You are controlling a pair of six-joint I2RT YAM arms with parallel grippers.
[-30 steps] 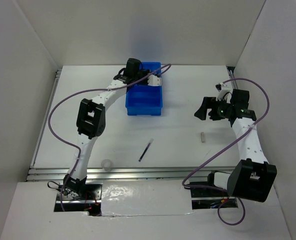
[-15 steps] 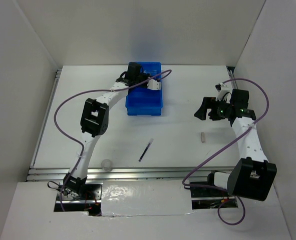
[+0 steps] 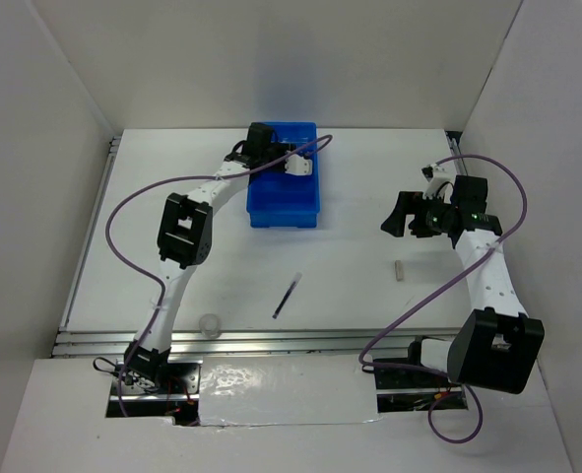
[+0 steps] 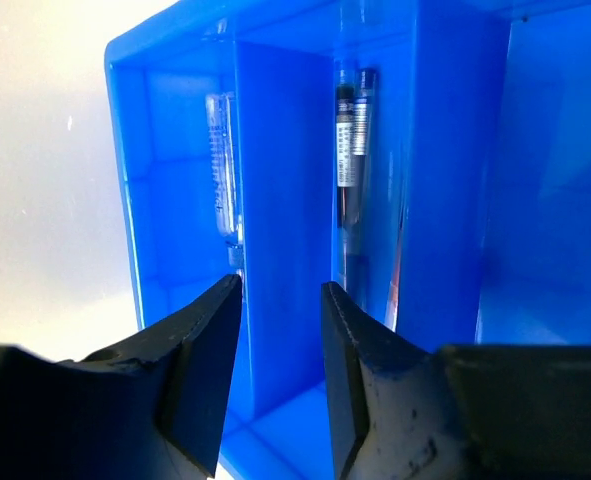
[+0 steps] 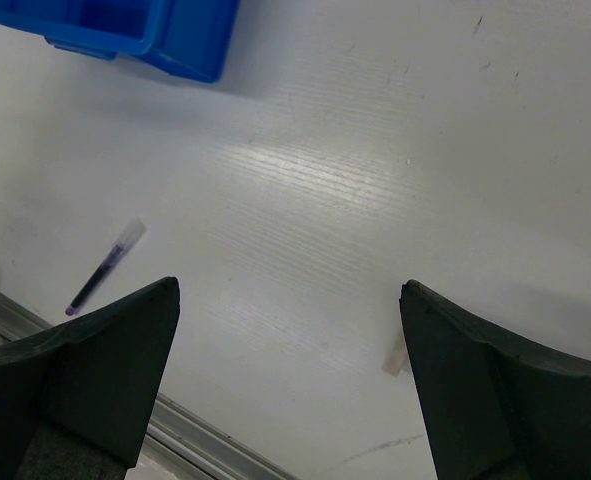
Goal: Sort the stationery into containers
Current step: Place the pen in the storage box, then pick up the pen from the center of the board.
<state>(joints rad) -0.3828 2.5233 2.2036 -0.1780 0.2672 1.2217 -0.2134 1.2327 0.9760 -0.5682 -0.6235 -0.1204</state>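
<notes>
My left gripper draws back next, turns to match the slant of the dark-blue pen behind and below it, and lowers astride the pen's dark body (image 3: 283,303).
The bright blue tray (image 3: 287,200) stands at the back middle of the table. My left gripper (image 3: 296,165) hovers over its far end, open and empty. In the left wrist view (image 4: 280,300) the jaws straddle a divider of the tray (image 4: 275,200). A dark pen (image 4: 353,140) lies in one compartment and a clear tube (image 4: 225,170) in the one beside it. A dark-blue pen (image 3: 288,295) lies on the table in front of the tray. My right gripper (image 3: 401,219) is wide open and empty above the table (image 5: 287,300). A white eraser stub (image 3: 400,268) lies below it.
A clear tape ring (image 3: 210,323) sits near the front rail (image 3: 271,340). The right wrist view shows the pen (image 5: 105,267), the eraser stub (image 5: 395,355) and a corner of the tray (image 5: 125,25). White walls enclose the table on three sides.
My left gripper has shifted slightly over the tray's far end and its elbow has moved a little right. The right arm has not moved.
</notes>
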